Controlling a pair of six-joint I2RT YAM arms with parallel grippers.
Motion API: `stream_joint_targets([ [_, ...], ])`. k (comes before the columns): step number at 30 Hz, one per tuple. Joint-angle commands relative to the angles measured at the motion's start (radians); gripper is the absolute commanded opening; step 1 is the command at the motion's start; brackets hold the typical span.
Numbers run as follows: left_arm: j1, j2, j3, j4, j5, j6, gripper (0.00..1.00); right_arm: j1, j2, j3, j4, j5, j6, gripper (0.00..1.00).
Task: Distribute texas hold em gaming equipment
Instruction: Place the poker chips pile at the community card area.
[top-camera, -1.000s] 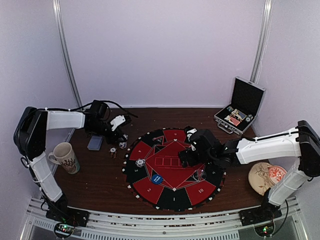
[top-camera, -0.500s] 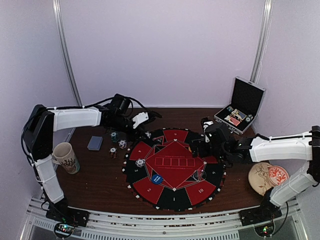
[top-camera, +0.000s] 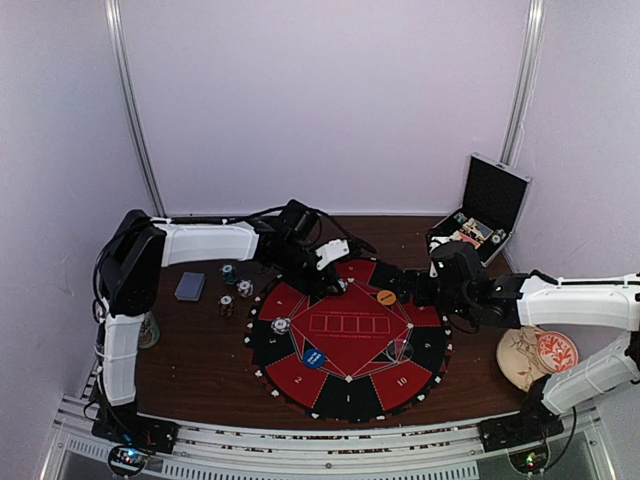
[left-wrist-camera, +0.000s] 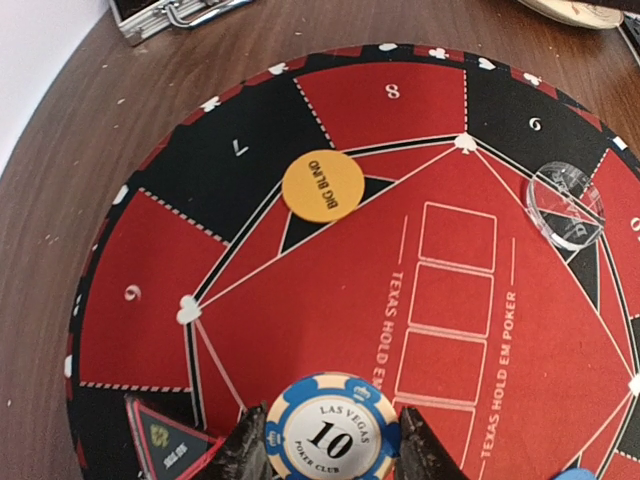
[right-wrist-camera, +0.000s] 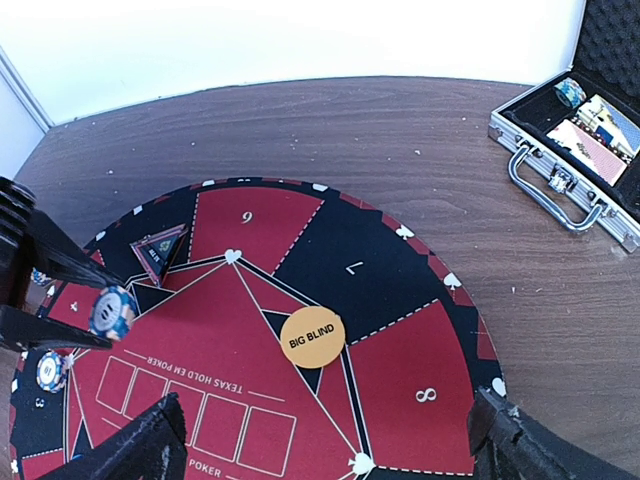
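Note:
My left gripper moves across to its right in the top view next, descends to the bare red mat beside the orange disc (right-wrist-camera: 312, 337) below and releases the chip.
My left gripper (top-camera: 340, 284) is shut on a blue-and-cream poker chip (left-wrist-camera: 333, 431) marked 10, held just above the round red-and-black hold'em mat (top-camera: 350, 395) near its upper left. An orange "big blind" disc (right-wrist-camera: 312, 337) lies flat on the mat by section 7. My right gripper (top-camera: 408, 290) hovers open right of that disc with nothing between its fingers (right-wrist-camera: 125, 450). On the mat also lie a blue disc (top-camera: 314, 357), a chip (top-camera: 281, 325) and a clear disc (left-wrist-camera: 566, 205). Loose chips (top-camera: 229, 272) and a card deck (top-camera: 189, 287) sit on the table at left.
An open silver-edged case (top-camera: 480, 225) stands at the back right with cards and a chip inside. A small black triangular piece (right-wrist-camera: 160, 248) rests near section 6. A round patterned coaster (top-camera: 535, 355) lies at the right edge. The mug (top-camera: 148, 328) is mostly hidden behind my left arm.
My left arm has swung right from the loose chips to above the mat, carrying the chip. My right gripper has drawn back to the right, and the orange disc now shows on the mat.

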Motion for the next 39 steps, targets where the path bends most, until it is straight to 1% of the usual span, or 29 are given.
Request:
stream_joint_targets([
  [1,-0.034,0.068,0.096,-0.043,-0.019,-0.012,0.00,-0.009,-0.031,-0.016,0.015,0.039,0.017,1.00],
  [5,-0.047,0.132,0.167,-0.060,-0.032,-0.021,0.00,-0.011,-0.037,-0.019,0.015,0.043,0.019,1.00],
  [14,-0.051,0.257,0.293,-0.078,-0.045,-0.091,0.00,-0.014,-0.024,-0.020,0.022,0.042,0.015,1.00],
  [22,-0.062,0.285,0.316,-0.056,-0.071,-0.119,0.01,-0.013,-0.005,-0.016,0.026,0.039,0.011,1.00],
  [27,-0.072,0.312,0.349,-0.073,-0.091,-0.134,0.01,-0.013,-0.003,-0.014,0.025,0.036,0.010,1.00],
  [33,-0.082,0.326,0.335,-0.076,-0.122,-0.138,0.12,-0.013,-0.020,-0.019,0.028,0.037,0.007,1.00],
  [35,-0.085,0.327,0.331,-0.077,-0.127,-0.137,0.18,-0.014,-0.023,-0.020,0.029,0.036,0.007,1.00],
  [36,-0.086,0.329,0.329,-0.077,-0.130,-0.138,0.23,-0.014,-0.023,-0.020,0.029,0.035,0.007,1.00],
  [37,-0.087,0.330,0.327,-0.077,-0.133,-0.137,0.31,-0.014,-0.023,-0.019,0.029,0.034,0.006,1.00],
  [39,-0.089,0.328,0.331,-0.079,-0.138,-0.138,0.51,-0.014,-0.022,-0.020,0.031,0.032,0.005,1.00],
])
